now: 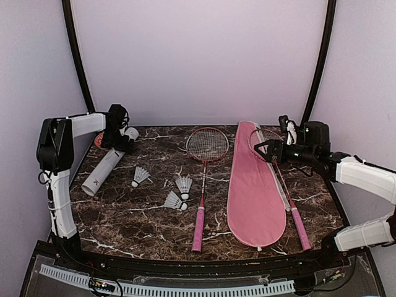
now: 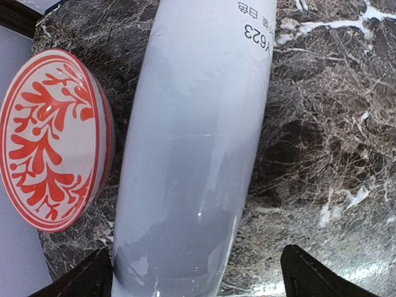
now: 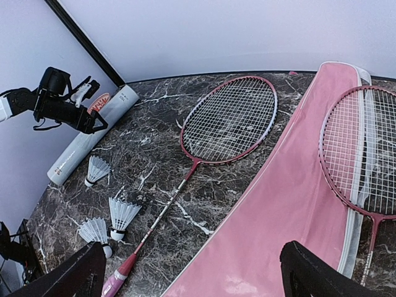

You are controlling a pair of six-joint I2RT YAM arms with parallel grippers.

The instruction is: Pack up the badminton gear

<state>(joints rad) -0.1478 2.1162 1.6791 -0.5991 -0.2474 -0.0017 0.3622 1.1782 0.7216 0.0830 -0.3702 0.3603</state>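
Note:
The far part of the white cardboard tube (image 1: 106, 166) already runs between the open fingers of my left gripper, so the gripper should move down onto it and close.
A long white cardboard tube (image 1: 106, 166) lies at the left, and my left gripper (image 1: 121, 140) hangs over its far end. In the left wrist view the tube (image 2: 192, 154) runs between the open jaws of that gripper (image 2: 198, 278), the right finger well clear of it. Three white shuttlecocks (image 1: 140, 176) (image 1: 184, 185) (image 1: 175, 200) lie mid-table. One red racket (image 1: 207, 143) lies on the marble. The other racket (image 1: 281, 182) lies along the right side of the pink bag (image 1: 253, 192). My right gripper (image 1: 272, 150) is open and empty above that racket's head; in its own view it (image 3: 198, 275) looks down on the bag (image 3: 291, 204).
A red-and-white patterned dish (image 2: 49, 139) sits right beside the tube's far end, by the left wall (image 1: 99, 140). Walls close in the table at left, back and right. A black rail (image 1: 185, 260) runs along the near edge.

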